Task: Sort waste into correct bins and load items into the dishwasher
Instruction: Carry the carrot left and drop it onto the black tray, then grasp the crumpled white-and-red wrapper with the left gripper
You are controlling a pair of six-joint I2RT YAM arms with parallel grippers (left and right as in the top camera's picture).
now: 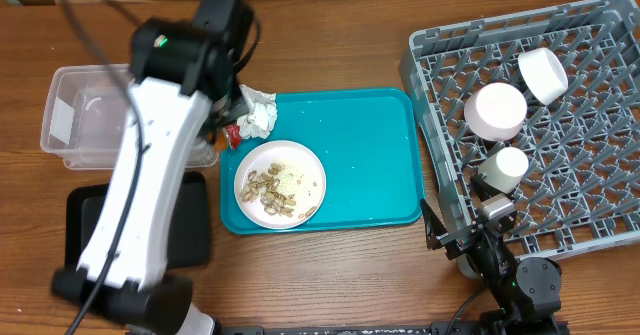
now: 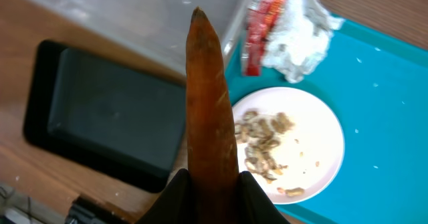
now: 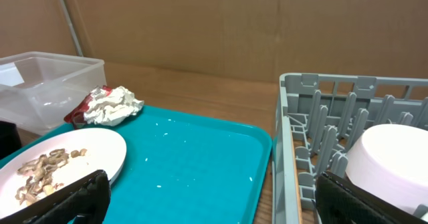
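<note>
My left gripper has the carrot hanging beside the black tray [image 2: 100,110]. Next it should move back and to the left in the overhead view, over the tray, and let go.
My left gripper [image 2: 212,192] is shut on the thin orange carrot piece [image 2: 210,97] and holds it above the gap between the black tray [image 2: 100,110] and the white plate [image 2: 321,140] of beige scraps [image 2: 264,144]. The crumpled tissue [image 2: 294,33] and the red-and-white wrapper [image 2: 257,30] lie at the teal tray's corner beside the clear tub [image 2: 154,17]. My right gripper [image 3: 214,207] is open and empty, low at the near edge between the teal tray [image 3: 194,164] and the grey dish rack [image 3: 294,117]. The chopsticks are out of view.
In the overhead view the rack [image 1: 590,225] holds two white bowls [image 1: 495,110] [image 1: 543,73] and a small white cup [image 1: 506,165]. The clear tub [image 1: 80,115] stands far left, the black tray [image 1: 90,225] in front of it. The left arm [image 1: 150,175] crosses above both.
</note>
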